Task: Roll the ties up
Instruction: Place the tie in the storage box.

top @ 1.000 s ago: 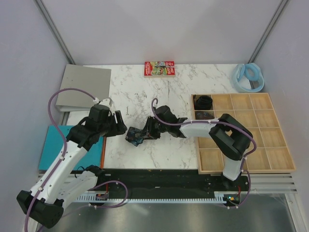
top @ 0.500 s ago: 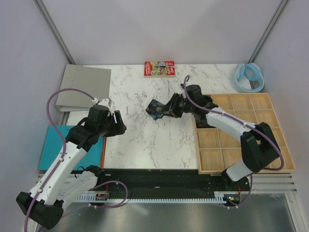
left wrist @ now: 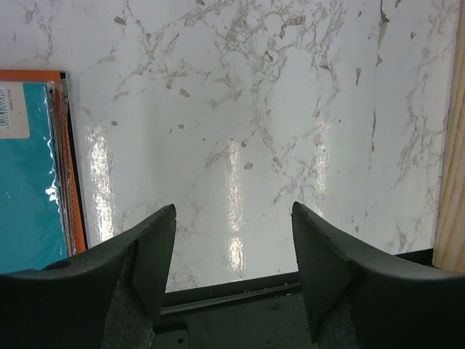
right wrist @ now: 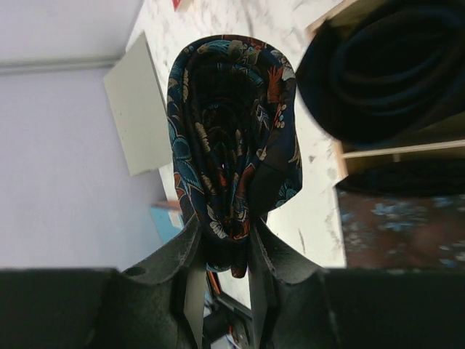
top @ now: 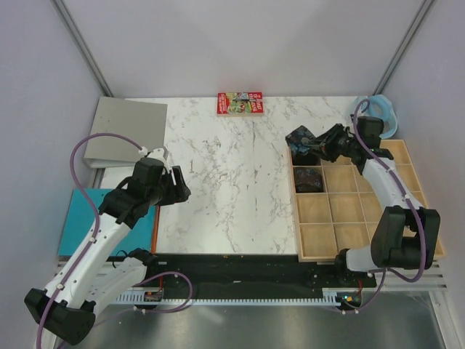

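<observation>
Next I should shift my right gripper to the right in the top view and down to release inside the adjoining section of the tray, because the black tie fills the corner one.
My right gripper (top: 314, 145) is shut on a rolled tie (top: 299, 138), dark navy with a floral print, and holds it in the air over the far-left corner of the wooden compartment tray (top: 421, 218). In the right wrist view the coil (right wrist: 232, 138) sits pinched between my fingers. A plain black rolled tie (right wrist: 385, 73) lies in the far-left compartment below it. Another rolled floral tie (top: 308, 179) lies in the compartment just nearer. My left gripper (top: 176, 187) is open and empty over the marble table; the left wrist view shows only bare marble between its fingers (left wrist: 145, 254).
A red printed book (top: 239, 103) lies at the table's far edge. A pale blue ring (top: 375, 116) sits at the far right. A grey folder (top: 127, 131) and a teal book (top: 80, 218) lie on the left.
My right gripper has carried the rolled tie from the table's middle rightward and away, to above the tray's far-left corner. The left arm has stayed put.
</observation>
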Robot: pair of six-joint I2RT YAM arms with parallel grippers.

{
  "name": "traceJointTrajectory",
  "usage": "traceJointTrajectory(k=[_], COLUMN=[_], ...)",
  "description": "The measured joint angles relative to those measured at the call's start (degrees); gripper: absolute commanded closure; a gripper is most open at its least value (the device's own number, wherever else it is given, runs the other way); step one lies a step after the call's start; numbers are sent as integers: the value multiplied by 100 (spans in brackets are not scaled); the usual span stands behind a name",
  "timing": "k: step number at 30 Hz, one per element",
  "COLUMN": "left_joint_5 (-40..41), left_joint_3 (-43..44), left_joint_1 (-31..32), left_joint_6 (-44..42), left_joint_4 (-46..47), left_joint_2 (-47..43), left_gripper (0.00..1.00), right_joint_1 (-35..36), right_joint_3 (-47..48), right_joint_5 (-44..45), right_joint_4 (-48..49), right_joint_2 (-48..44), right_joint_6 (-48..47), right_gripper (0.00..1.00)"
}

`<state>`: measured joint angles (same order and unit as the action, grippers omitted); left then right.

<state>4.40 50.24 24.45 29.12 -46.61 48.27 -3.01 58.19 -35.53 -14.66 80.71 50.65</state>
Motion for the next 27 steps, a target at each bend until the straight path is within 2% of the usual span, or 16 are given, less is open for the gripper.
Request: traceJointTrajectory(k=[4, 12, 16, 27], left_joint_5=[-2, -4, -7, -7], left_joint_3=[0, 0, 0, 0], left_joint_1=[0, 0, -2, -11], left_joint_6=[-2, -4, -7, -7], left_joint_4=[2, 4, 7, 9], left_joint_2=[-2, -17, -17, -17], left_gripper=[28, 28, 28, 28], right_joint_1=[-870, -1832, -2092, -2116], right_joint_3=[4, 214, 264, 271], right_joint_5=[-249, -463, -470, -348], right_joint_4=[-219, -660, -728, -776], right_joint_2=[0, 192, 444, 868], right_joint_6=[-157, -588, -704, -765], right_gripper=[100, 100, 100, 100])
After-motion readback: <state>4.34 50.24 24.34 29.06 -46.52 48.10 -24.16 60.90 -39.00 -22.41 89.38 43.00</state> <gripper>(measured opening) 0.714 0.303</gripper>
